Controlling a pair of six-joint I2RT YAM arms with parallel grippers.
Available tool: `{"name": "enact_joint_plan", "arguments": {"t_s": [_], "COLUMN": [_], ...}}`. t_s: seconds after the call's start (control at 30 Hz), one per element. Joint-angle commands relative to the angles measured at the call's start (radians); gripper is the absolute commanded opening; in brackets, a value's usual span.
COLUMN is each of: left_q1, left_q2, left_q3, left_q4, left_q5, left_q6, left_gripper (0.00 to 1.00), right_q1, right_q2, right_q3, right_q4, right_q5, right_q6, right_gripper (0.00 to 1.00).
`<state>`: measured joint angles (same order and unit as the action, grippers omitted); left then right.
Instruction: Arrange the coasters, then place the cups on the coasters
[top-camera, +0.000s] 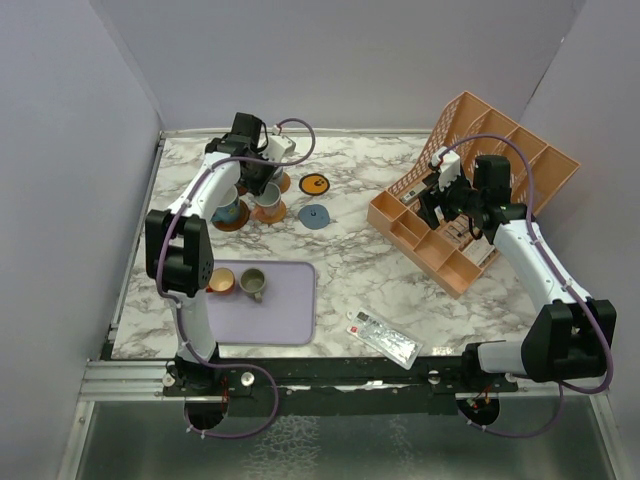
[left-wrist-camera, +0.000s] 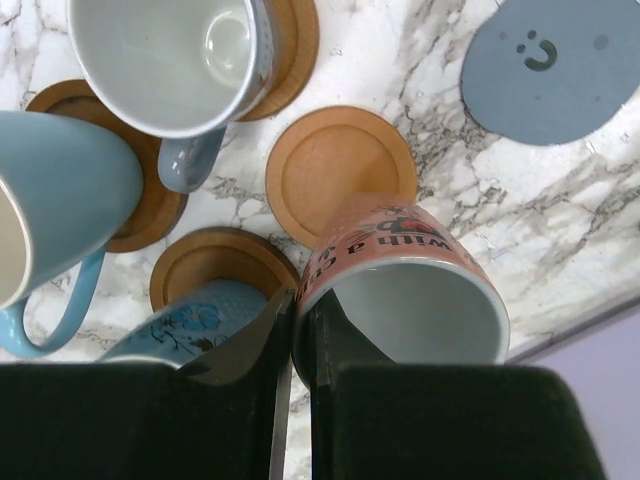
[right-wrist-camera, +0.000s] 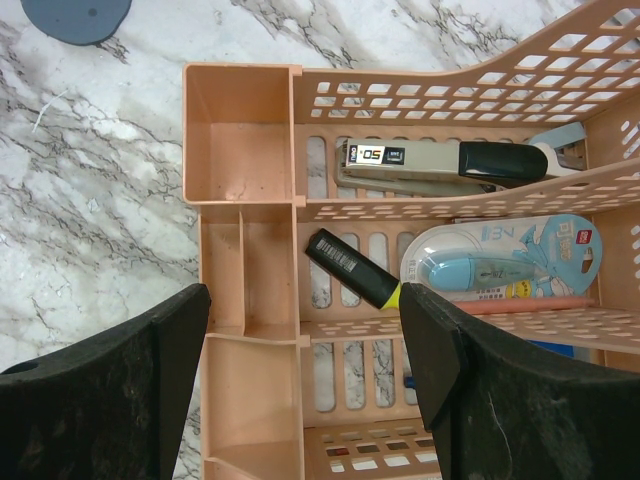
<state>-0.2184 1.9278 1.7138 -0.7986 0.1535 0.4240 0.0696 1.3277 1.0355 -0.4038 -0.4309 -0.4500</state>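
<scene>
The salmon-pink cup (left-wrist-camera: 400, 285) is above the bare tan coaster (left-wrist-camera: 342, 165), so my left gripper will next move down to put the cup on that coaster and let go of the cup's rim.
My left gripper (left-wrist-camera: 298, 322) is shut on the rim of a salmon-pink cup (left-wrist-camera: 400, 285) with lettering, one finger inside and one outside. The cup hangs over the near edge of a bare tan coaster (left-wrist-camera: 338, 165). Around it, a grey-white cup (left-wrist-camera: 165, 60), a light blue cup (left-wrist-camera: 60, 200) and a blue flowered cup (left-wrist-camera: 190, 325) each sit on brown coasters. A grey-blue coaster (top-camera: 316, 216) and an orange coaster with a black mark (top-camera: 316, 183) lie bare. My right gripper (right-wrist-camera: 305, 380) hangs open over the organiser, holding nothing.
A lavender tray (top-camera: 285, 310) at the near left holds an orange cup (top-camera: 221, 281) and an olive-green cup (top-camera: 252, 284). The orange slotted organiser (top-camera: 470, 190) with stationery stands at the right. A flat packet (top-camera: 383, 338) lies near the front edge.
</scene>
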Motion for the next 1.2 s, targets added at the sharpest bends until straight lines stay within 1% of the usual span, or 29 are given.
{"name": "enact_joint_plan", "arguments": {"t_s": [0.0, 0.3, 0.5, 1.17], "left_q1": [0.001, 0.006, 0.022, 0.033], "left_q2": [0.046, 0.125, 0.160, 0.222], "left_q3": [0.085, 0.149, 0.198, 0.276], "left_q4": [0.027, 0.016, -0.043, -0.111], "left_q5": [-0.024, -0.032, 0.005, 0.038], "left_q6": [-0.018, 0.014, 0.032, 0.044], "left_gripper": [0.00, 0.00, 0.00, 0.00], "right_q1": [-0.007, -0.007, -0.007, -0.007], "right_q2": [-0.018, -0.017, -0.016, -0.012], "right_q3": [-0.002, -0.003, -0.003, -0.001], "right_q4": [-0.001, -0.001, -0.001, -0.005], "right_q5": [0.005, 0.002, 0.002, 0.004], "right_q6": [-0.009, -0.010, -0.009, -0.012], "right_gripper": [0.78, 0.78, 0.78, 0.78]}}
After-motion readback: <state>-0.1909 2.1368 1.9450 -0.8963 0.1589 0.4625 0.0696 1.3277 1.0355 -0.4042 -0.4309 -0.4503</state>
